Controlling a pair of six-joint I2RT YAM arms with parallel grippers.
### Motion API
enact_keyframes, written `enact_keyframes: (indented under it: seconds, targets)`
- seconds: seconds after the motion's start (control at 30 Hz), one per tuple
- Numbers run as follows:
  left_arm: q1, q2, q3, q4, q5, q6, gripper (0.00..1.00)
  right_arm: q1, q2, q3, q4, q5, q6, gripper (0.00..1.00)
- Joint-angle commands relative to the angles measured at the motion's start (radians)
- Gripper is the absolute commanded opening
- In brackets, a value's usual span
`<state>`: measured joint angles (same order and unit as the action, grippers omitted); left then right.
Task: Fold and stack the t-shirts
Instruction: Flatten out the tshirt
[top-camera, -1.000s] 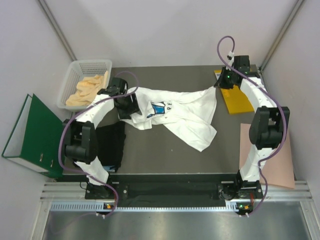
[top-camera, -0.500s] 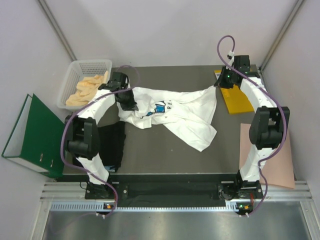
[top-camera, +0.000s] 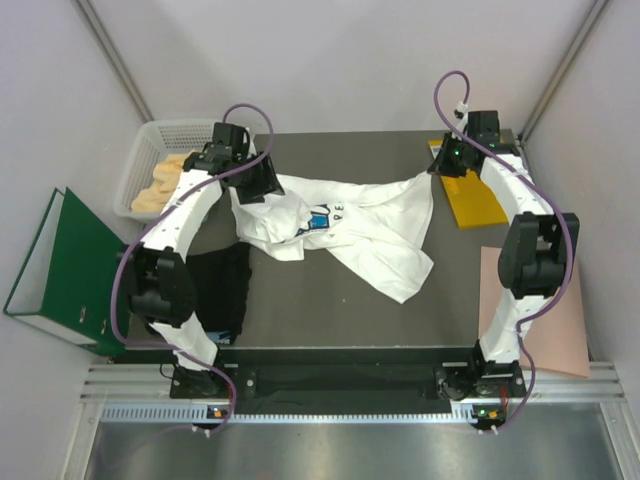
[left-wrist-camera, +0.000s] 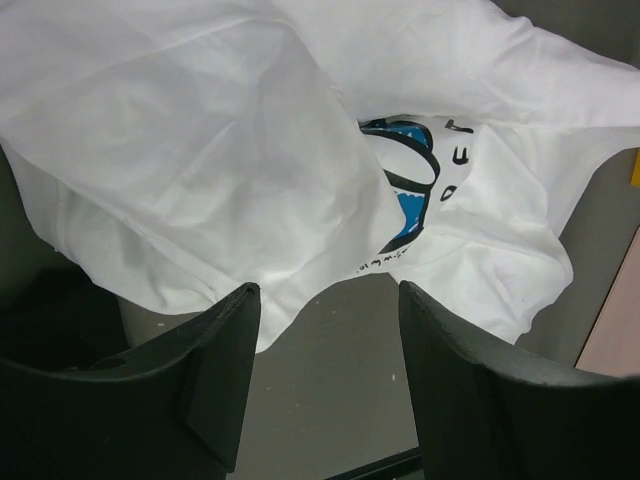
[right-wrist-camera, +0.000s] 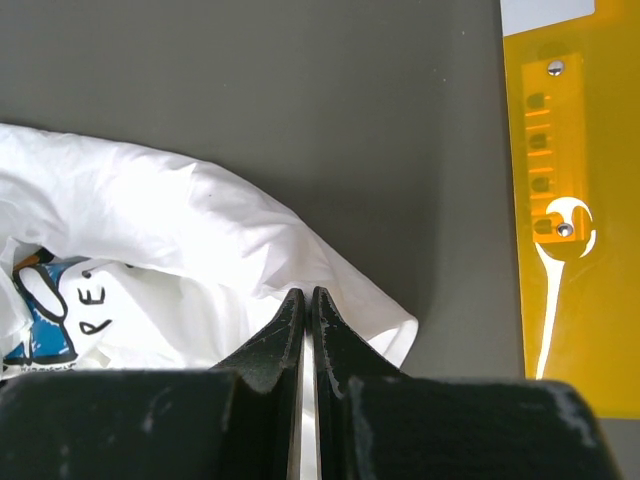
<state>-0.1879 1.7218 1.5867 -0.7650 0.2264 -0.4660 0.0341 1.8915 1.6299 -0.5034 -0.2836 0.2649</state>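
My left gripper moves back and down onto the near edge of the shirt's folded-over flap (top-camera: 279, 239) (left-wrist-camera: 263, 328) next, because that flap hides part of the blue chest print.
The white t-shirt (top-camera: 350, 225) lies crumpled across the back of the table, its blue chest print (top-camera: 318, 216) facing up. My right gripper (top-camera: 438, 170) is shut on its far right corner; in the right wrist view the jaws (right-wrist-camera: 305, 293) pinch a thin fold of white cloth (right-wrist-camera: 200, 240). My left gripper (top-camera: 262, 182) hovers at the shirt's far left end, open and empty. In the left wrist view (left-wrist-camera: 328, 290) bare table shows between its fingers, with the shirt (left-wrist-camera: 200, 150) just beyond. The black t-shirt (top-camera: 222, 290) lies at the front left, partly under the left arm.
A white basket (top-camera: 140, 160) holding yellowish cloth stands at the back left. A green binder (top-camera: 60, 265) lies off the table's left side. An orange-yellow envelope (top-camera: 470, 195) lies at the back right, and a pink sheet (top-camera: 545, 320) at the right edge.
My left gripper has risen above the shirt's left part and shifted a little toward the back. The shirt's left edge has shifted slightly. The right arm has not moved.
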Motion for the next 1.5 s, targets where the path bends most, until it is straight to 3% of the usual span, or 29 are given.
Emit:
enact_keyframes:
  seconds: [0.0, 0.3, 0.63, 1.33, 1.47]
  targets:
    - [-0.001, -0.031, 0.0, 0.009, 0.031, 0.004, 0.62, -0.011, -0.003, 0.033, 0.031, -0.019, 0.002, 0.0]
    - [0.001, -0.076, -0.089, -0.053, 0.002, 0.026, 0.62, -0.01, -0.002, 0.027, 0.026, -0.019, -0.001, 0.0]
    - [0.002, -0.191, -0.338, 0.078, 0.156, -0.114, 0.62, -0.011, 0.009, 0.024, 0.026, -0.022, -0.006, 0.0]
    - [0.001, -0.048, -0.363, 0.167, 0.051, -0.086, 0.59, -0.011, 0.018, 0.03, 0.019, -0.023, -0.013, 0.01]
    - [0.002, -0.021, -0.349, 0.179, 0.045, -0.082, 0.51, -0.013, 0.024, 0.036, 0.017, -0.023, -0.012, 0.01]
